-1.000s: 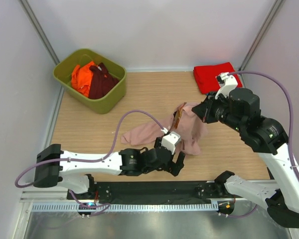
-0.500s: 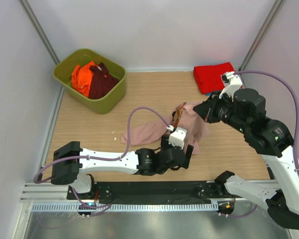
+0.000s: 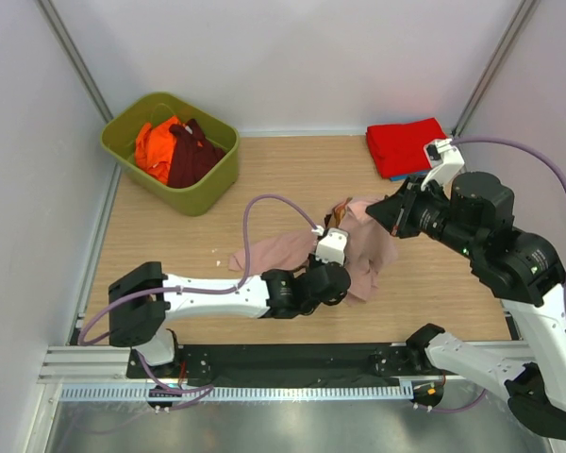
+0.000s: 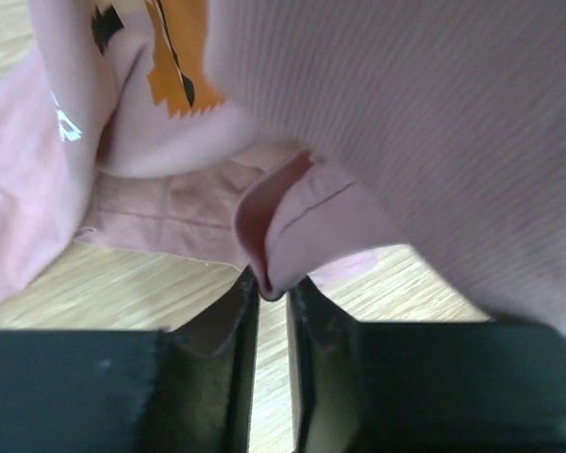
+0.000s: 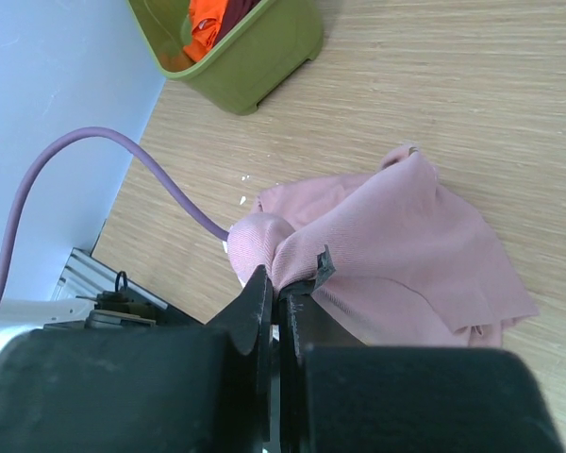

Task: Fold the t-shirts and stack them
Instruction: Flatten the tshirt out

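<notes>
Next, the right gripper lifts the crumpled pink cloth it holds to spread it, then lowers and releases it, since the tabletop beside the red t-shirt lies below and outward.
The dusty-pink t-shirt (image 3: 368, 243) lies crumpled at the table's middle, one part lifted. My right gripper (image 3: 390, 209) is shut on a raised bunch of it, and in the right wrist view the cloth (image 5: 406, 236) is pinched at that gripper's (image 5: 291, 293) tips. My left gripper (image 3: 338, 276) is at the shirt's near edge. In the left wrist view its jaws (image 4: 274, 283) stand narrow, with a fold of the pink hem (image 4: 292, 236) caught between the tips. The orange print (image 4: 174, 57) shows above. A folded red t-shirt (image 3: 406, 146) lies at the back right. Orange (image 3: 156, 146) and maroon (image 3: 193, 156) t-shirts sit in the bin.
The olive-green bin (image 3: 212, 193) stands at the back left, also seen in the right wrist view as the bin (image 5: 264, 57). The left arm's purple cable (image 3: 264, 203) loops over the table beside the pink shirt. White walls enclose the table on three sides.
My left arm reached forward and right to the pink shirt's near edge, and its jaws narrowed from wide open onto the hem. My right gripper shifted slightly right, still holding the cloth.
</notes>
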You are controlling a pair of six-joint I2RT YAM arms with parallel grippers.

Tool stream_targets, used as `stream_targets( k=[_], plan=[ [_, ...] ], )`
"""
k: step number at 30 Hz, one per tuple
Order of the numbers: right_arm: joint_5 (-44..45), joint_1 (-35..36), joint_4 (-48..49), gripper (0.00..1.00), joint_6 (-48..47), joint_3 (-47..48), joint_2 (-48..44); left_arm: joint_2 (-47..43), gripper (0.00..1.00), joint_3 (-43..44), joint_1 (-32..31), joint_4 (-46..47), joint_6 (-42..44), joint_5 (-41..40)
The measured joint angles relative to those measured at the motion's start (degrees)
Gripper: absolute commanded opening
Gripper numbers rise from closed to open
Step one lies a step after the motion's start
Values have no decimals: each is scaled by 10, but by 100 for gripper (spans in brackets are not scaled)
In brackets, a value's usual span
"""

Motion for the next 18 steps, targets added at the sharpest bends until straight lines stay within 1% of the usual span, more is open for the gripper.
stream_targets(
  k=[1, 2, 6, 8, 14, 16, 18],
  plan=[
    [0, 0, -1, 1, 1, 0, -1, -3, 5, 0, -1, 0, 2, -3],
    [0, 0, -2, 1, 1, 0, -2, -6, 0, 0, -1, 0, 2, -5],
    [1, 0, -3, 1, 0, 0, -2, -28, 0, -6, -1, 5, 8, -11],
    [3, 0, -6, 1, 0, 0, -2, -51, 0, -23, -1, 7, 3, -14],
    [21, 0, -19, 1, -13, 0, -1, -159, 0, -93, -1, -9, -15, -43],
    [12, 0, -21, 1, -24, 0, 2, -206, 0, -102, -1, -34, -16, -59],
    [-14, 0, -24, 1, -35, 2, 11, -247, 0, -103, -1, -52, -15, -75]
  ],
)
